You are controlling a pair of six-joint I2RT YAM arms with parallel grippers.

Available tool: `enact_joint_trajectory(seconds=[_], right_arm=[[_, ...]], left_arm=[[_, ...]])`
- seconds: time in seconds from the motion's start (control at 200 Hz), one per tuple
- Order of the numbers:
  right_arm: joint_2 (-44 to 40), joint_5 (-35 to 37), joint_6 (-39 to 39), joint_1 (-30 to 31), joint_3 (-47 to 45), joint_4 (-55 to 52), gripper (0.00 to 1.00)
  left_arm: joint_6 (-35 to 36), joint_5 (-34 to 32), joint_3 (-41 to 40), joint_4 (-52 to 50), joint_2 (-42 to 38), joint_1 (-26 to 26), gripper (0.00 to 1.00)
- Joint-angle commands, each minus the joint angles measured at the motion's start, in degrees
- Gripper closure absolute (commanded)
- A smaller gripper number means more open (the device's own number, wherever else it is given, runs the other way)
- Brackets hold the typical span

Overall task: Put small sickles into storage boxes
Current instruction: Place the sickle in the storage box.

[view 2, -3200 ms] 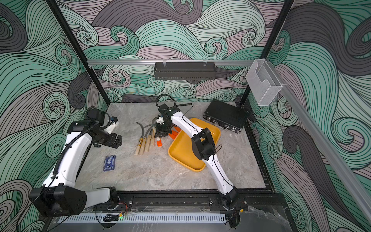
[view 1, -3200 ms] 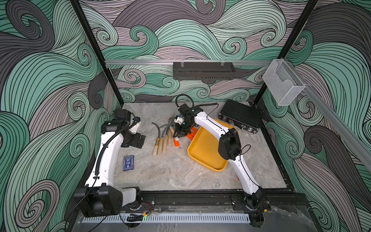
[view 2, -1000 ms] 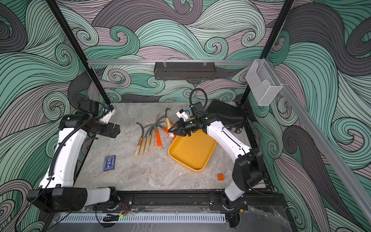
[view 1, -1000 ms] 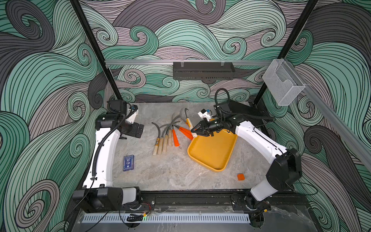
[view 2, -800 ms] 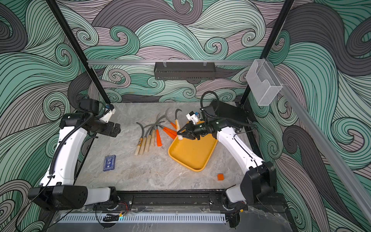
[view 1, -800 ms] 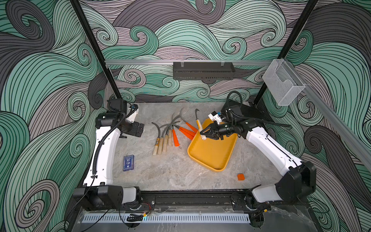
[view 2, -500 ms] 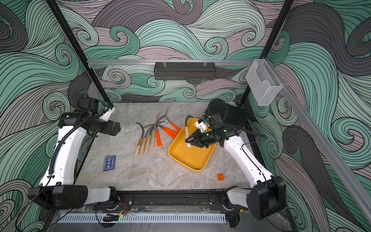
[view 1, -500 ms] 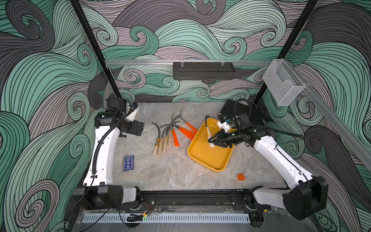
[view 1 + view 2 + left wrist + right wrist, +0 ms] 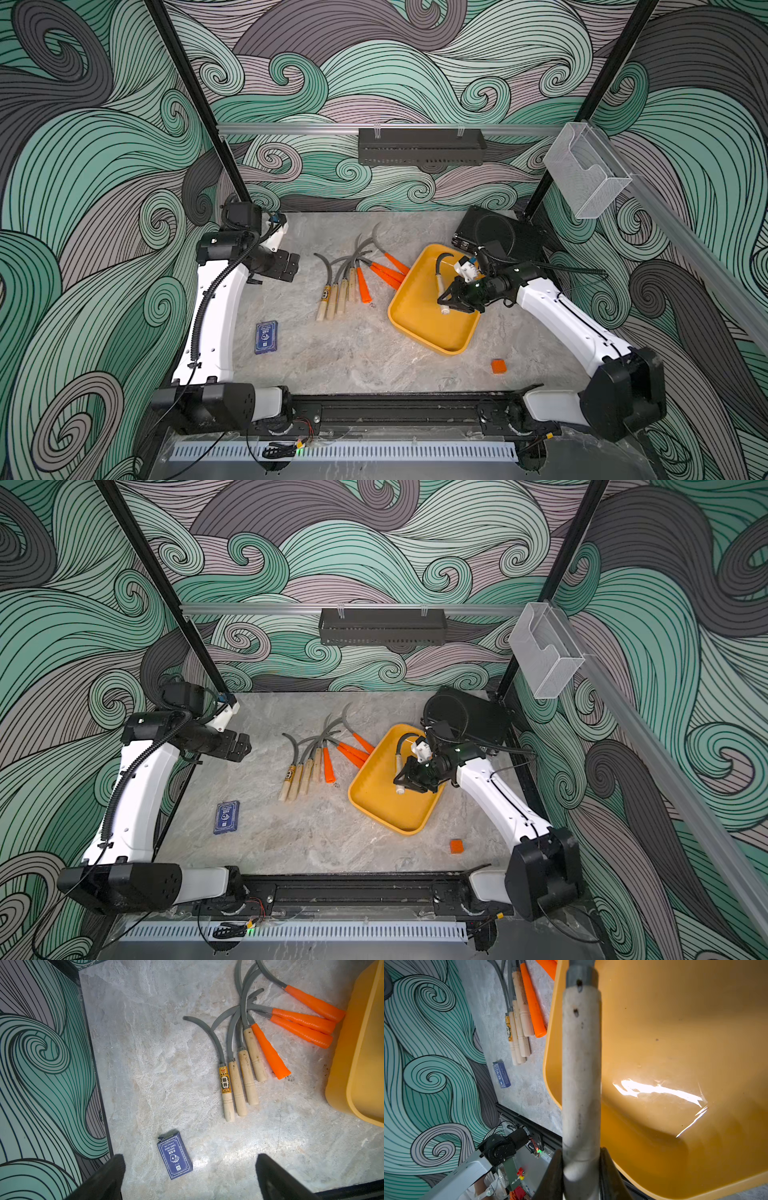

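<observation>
The small sickle still hangs above the tray. It goes down next toward the side of the tray's bottom nearest the fanned sickles, and my right gripper releases its pale handle.
The storage box is a shallow yellow-orange tray (image 9: pixel 432 336) (image 9: pixel 386 812) right of the table's middle. My right gripper (image 9: pixel 446 298) (image 9: pixel 402 782) (image 9: pixel 581 1156) is shut on the end of a pale wooden handle. That small sickle (image 9: pixel 439 279) (image 9: pixel 581 1059) hangs over the tray's inside, its grey blade pointing to the back. Several more small sickles (image 9: pixel 353 274) (image 9: pixel 318 758) (image 9: pixel 249 1047), with wooden and orange handles, lie fanned on the table left of the tray. My left gripper (image 9: pixel 291 268) (image 9: pixel 190 1165) hovers open at the far left with nothing between its fingers.
A blue card box (image 9: pixel 266 337) (image 9: pixel 175 1159) lies at the front left, below my left gripper. A small orange cube (image 9: pixel 498 366) sits near the front right edge. A black case (image 9: pixel 498 232) stands behind the tray. A clear bin (image 9: pixel 586 170) hangs on the right wall.
My right arm has carried the wooden-handled sickle from the pile rightward to over the tray. The left arm has stayed near the left wall and stays open.
</observation>
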Motion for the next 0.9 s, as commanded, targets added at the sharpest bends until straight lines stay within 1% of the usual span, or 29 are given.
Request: enact_joint_trajectory(seconds=[0.0, 0.325, 0.415, 0.575, 0.786, 0.821, 0.896], right_arm=[[1.6, 3.7, -0.6, -0.2, -0.5, 2.1, 0.81], [8.5, 5.4, 0.3, 0.7, -1.7, 7.0, 0.80], [11.5, 6.2, -0.1, 1.7, -0.4, 7.2, 0.78], [16.8, 7.1, -1.1, 4.1, 3.0, 6.8, 0.77], [21.1, 7.8, -1.5, 5.9, 5.1, 6.5, 0.75], [21.6, 7.7, -1.5, 6.1, 5.1, 6.5, 0.75], [22.5, 7.7, -1.8, 6.4, 5.4, 6.1, 0.69]], left_arm=[[-0.7, 1.1, 0.0, -1.2, -1.5, -0.3, 0.01], [-0.7, 1.3, -2.2, -0.6, -2.4, -0.3, 0.01], [-0.6, 1.3, -2.7, -0.4, -2.9, -0.3, 0.01], [-0.6, 1.1, -3.3, -0.8, -3.6, -0.3, 0.01], [-0.5, 1.0, -4.3, -1.0, -4.3, -0.3, 0.01], [-0.5, 1.0, -4.5, -1.0, -4.4, -0.3, 0.01], [-0.5, 1.0, -5.0, -1.0, -4.4, -0.3, 0.01]])
